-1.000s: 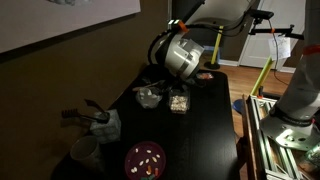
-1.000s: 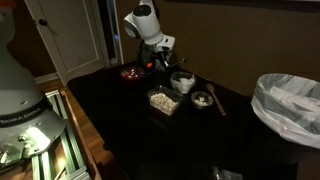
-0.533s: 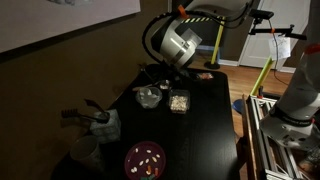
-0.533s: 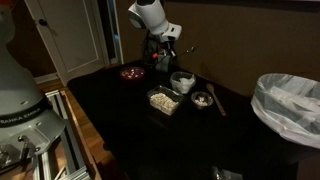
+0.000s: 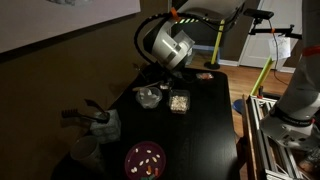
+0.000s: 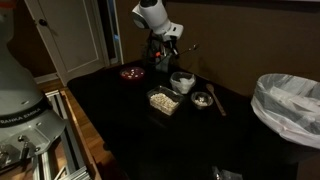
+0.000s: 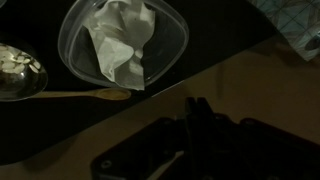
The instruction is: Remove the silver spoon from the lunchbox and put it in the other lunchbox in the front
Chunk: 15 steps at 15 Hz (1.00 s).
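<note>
I need to move my gripper left in the wrist view next, and down over the crumpled white paper (image 6: 183, 80) (image 7: 122, 40) to release.
The lunchbox (image 6: 163, 100) is the square dark-rimmed clear box with pale bits inside; it also shows in an exterior view (image 5: 179, 101). The other lunchbox (image 6: 182, 80), pale with rounded corners, holds crumpled white paper and shows in the wrist view (image 7: 172, 45) and an exterior view (image 5: 150, 96). A wooden spoon with a yellowish handle lies on the dark table beside it, also in an exterior view (image 6: 204, 99). My gripper (image 7: 197, 108) hangs above these (image 6: 165, 50) (image 5: 163, 68). Its dark fingers are together and hold the silver spoon between them.
A round purple bowl (image 6: 132, 72) (image 5: 146, 160) sits on the black table. A white cup (image 5: 85, 152) and dark tools (image 5: 95, 118) stand at one end. A bin with a white bag (image 6: 290, 105) stands beside the table. A wall runs behind.
My gripper has risen a little and swung sideways towards the box with the paper. The boxes and the spoon on the table have not moved.
</note>
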Available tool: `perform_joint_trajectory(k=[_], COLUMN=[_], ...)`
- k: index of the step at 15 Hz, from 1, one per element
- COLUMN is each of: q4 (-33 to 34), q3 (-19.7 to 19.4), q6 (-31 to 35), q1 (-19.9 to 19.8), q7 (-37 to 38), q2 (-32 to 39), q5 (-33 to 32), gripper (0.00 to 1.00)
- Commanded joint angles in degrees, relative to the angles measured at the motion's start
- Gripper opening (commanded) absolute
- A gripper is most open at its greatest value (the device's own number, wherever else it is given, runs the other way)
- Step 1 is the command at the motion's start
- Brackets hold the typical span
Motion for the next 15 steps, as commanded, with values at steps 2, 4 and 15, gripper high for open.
perform_joint_trajectory(k=[2,4,15], q4=[4.29,5.85,3.46], q3=[-9.72,-9.84,-30.86], q6=[0.89,1.69,-23.88], q1=[8.75,7.61,19.39], q7=[11.91,8.29,46.42], q2=[7.61,11.06,8.30], q5=[-7.64,-4.21,-41.13], gripper=[0.01,0.01,0.60])
